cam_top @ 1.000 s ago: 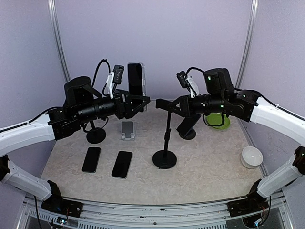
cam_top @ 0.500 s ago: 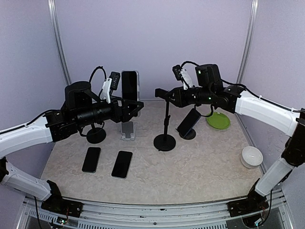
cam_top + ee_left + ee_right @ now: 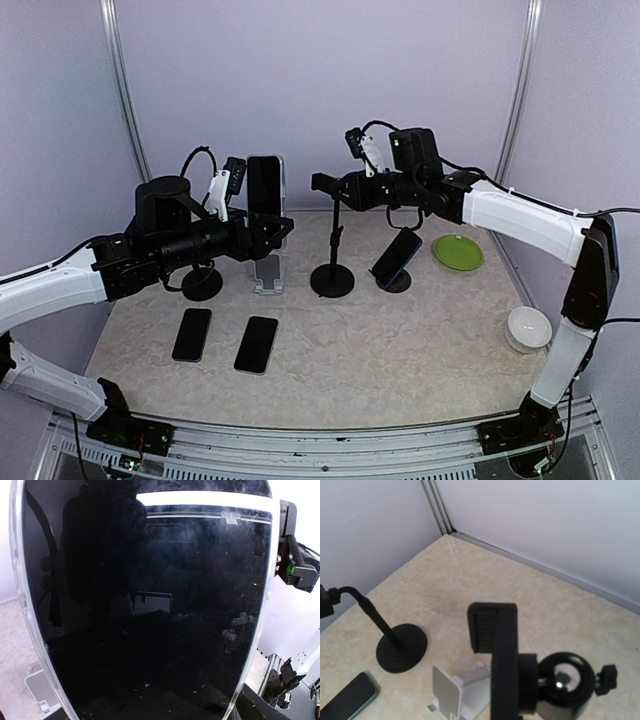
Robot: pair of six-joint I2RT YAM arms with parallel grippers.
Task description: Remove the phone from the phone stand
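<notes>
The tabletop beside the flat phones is bare below my left gripper, to its right in the top view, so I should lower the black phone there, tilting it flat.
My left gripper (image 3: 268, 226) is shut on the lower end of a black phone in a clear case (image 3: 264, 184) and holds it upright in the air, clear of any stand. The phone's dark screen (image 3: 150, 605) fills the left wrist view and hides the fingers. My right gripper (image 3: 342, 189) is shut on the head of the black pole phone stand (image 3: 332, 280), whose round base is on the table. The stand's empty clamp (image 3: 494, 640) and ball joint (image 3: 564, 684) show close up in the right wrist view.
A second phone (image 3: 398, 254) leans on a small stand at the back right. A grey folding stand (image 3: 267, 272), a black round-based gooseneck stand (image 3: 202, 284), two flat phones (image 3: 192, 333) (image 3: 256, 344), a green plate (image 3: 458, 252) and a white bowl (image 3: 528, 328) are on the table.
My right arm has carried the pole stand back and to the left. My left arm has moved the phone left and a little lower.
</notes>
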